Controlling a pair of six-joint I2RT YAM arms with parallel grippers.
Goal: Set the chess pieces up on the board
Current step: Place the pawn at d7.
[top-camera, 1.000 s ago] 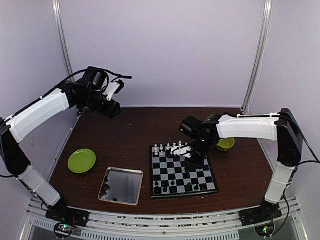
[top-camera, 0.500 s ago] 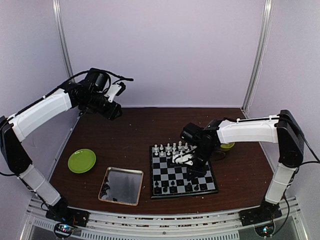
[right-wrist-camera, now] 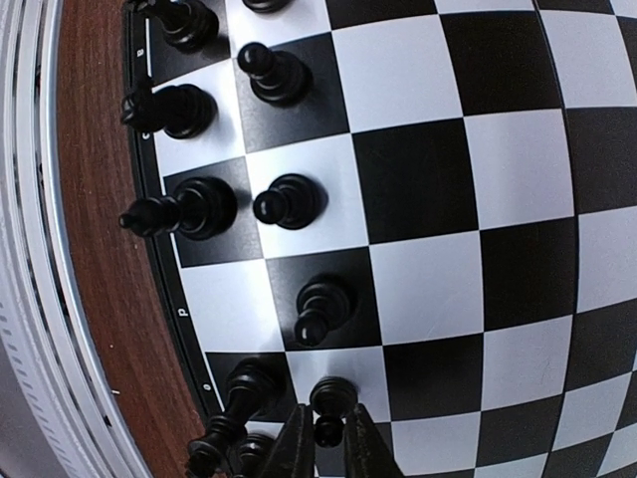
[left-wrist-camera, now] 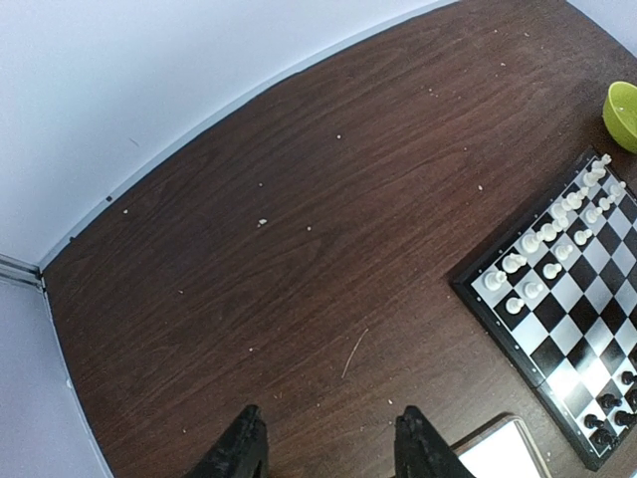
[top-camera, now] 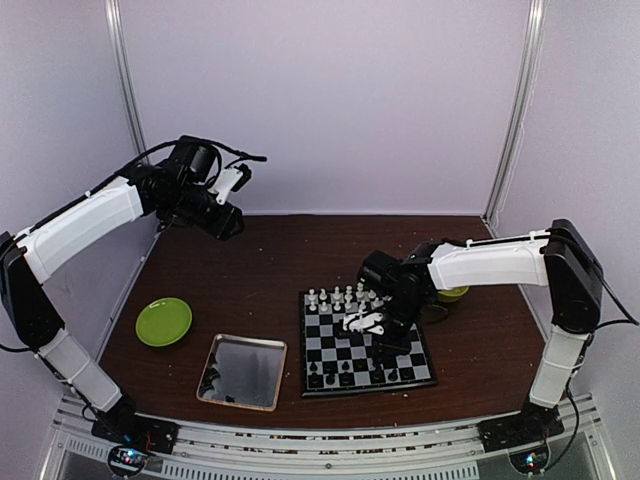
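Some black pieces still lie on the near part of the metal tray (top-camera: 222, 391), so next I will move my left gripper back and down there to close on one.
The board (top-camera: 352, 351) lies right of the table's centre. White chess pieces (top-camera: 340, 296) line its far rows and black ones (top-camera: 345, 375) its near rows. My right gripper (top-camera: 372, 325) reaches down over the board's right half. In the right wrist view it (right-wrist-camera: 328, 430) is shut on the head of a black pawn (right-wrist-camera: 333, 396) that stands on a light square beside other black pieces (right-wrist-camera: 189, 207). My left gripper (top-camera: 228, 222) hangs high at the back left, and its open, empty fingers frame bare table (left-wrist-camera: 328, 438). The same view catches the board (left-wrist-camera: 569, 321) and white pieces (left-wrist-camera: 547, 244) at right.
A shiny metal tray (top-camera: 242, 371) sits left of the board near the front edge. A green plate (top-camera: 163, 321) lies at the far left. A green bowl (top-camera: 452, 289) stands behind the right arm, right of the board. Purple walls close in the back and sides.
My right gripper has moved from the far white rows toward the near side of the board and lowered. The left arm shifted slightly and then held still.
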